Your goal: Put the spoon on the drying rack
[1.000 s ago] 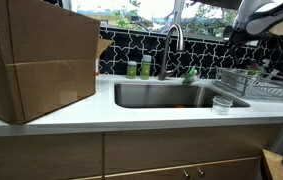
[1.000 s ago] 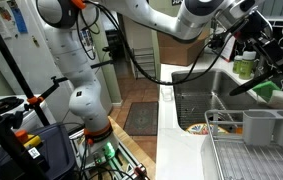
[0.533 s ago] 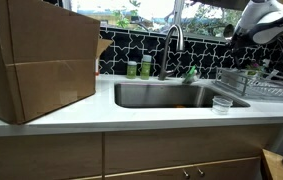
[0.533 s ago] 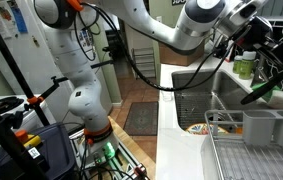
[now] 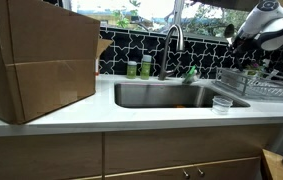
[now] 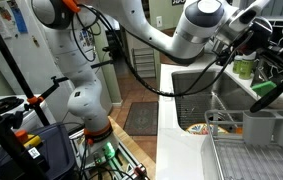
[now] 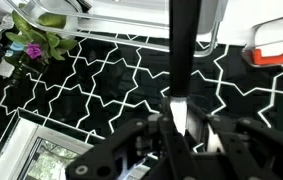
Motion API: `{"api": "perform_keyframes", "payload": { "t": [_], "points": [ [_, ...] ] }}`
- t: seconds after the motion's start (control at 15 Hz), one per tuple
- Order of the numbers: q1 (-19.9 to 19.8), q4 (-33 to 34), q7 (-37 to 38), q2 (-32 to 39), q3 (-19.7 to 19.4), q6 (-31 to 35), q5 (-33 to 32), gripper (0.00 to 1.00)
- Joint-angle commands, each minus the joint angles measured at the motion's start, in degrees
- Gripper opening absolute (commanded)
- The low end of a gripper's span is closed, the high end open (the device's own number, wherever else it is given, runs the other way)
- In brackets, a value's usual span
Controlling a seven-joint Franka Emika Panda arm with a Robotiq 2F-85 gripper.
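Observation:
The spoon (image 7: 184, 50) goes down with my gripper toward the gray holder on the drying rack next for release, since it still hangs above that holder's rim.
In the wrist view my gripper (image 7: 181, 125) is shut on the spoon (image 7: 184, 50). Its long dark handle runs straight up from the jaws in front of the black tiled wall. In both exterior views the gripper (image 5: 239, 38) (image 6: 271, 50) hangs high at the right, above the far end of the counter. The drying rack (image 5: 256, 86) (image 6: 249, 150) is a low silver wire rack on the counter beside the sink, below and slightly ahead of the gripper. The spoon's bowl shows clearly in the first exterior view, a dark oval above the gripper against the window.
A steel sink (image 5: 171, 96) with a curved faucet (image 5: 174, 40) lies left of the rack. A small clear cup (image 5: 222, 103) stands on the counter edge near the rack. A large cardboard box (image 5: 36, 60) fills the counter's left end. Green bottles (image 5: 139, 69) stand behind the sink.
The arm has carried the spoon a little further towards the space over the rack. The grip on the spoon is unchanged.

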Motion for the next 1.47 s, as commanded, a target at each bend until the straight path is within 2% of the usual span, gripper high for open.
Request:
{"api": "perform_keyframes", "payload": {
  "t": [0.0, 0.4, 0.93, 1.4],
  "points": [
    [-0.9, -1.6, 6.3, 0.3, -0.4, 3.6, -5.4, 0.05],
    [-0.9, -2.9, 15.3, 0.9, -0.3, 5.3, -12.2, 0.05],
    [-1.1, -3.7, 26.0, 2.6, -0.4, 3.6, -23.5, 0.05],
    [-1.1, -4.3, 29.7, 4.4, -0.4, 2.7, -26.8, 0.05]
  ]
}}
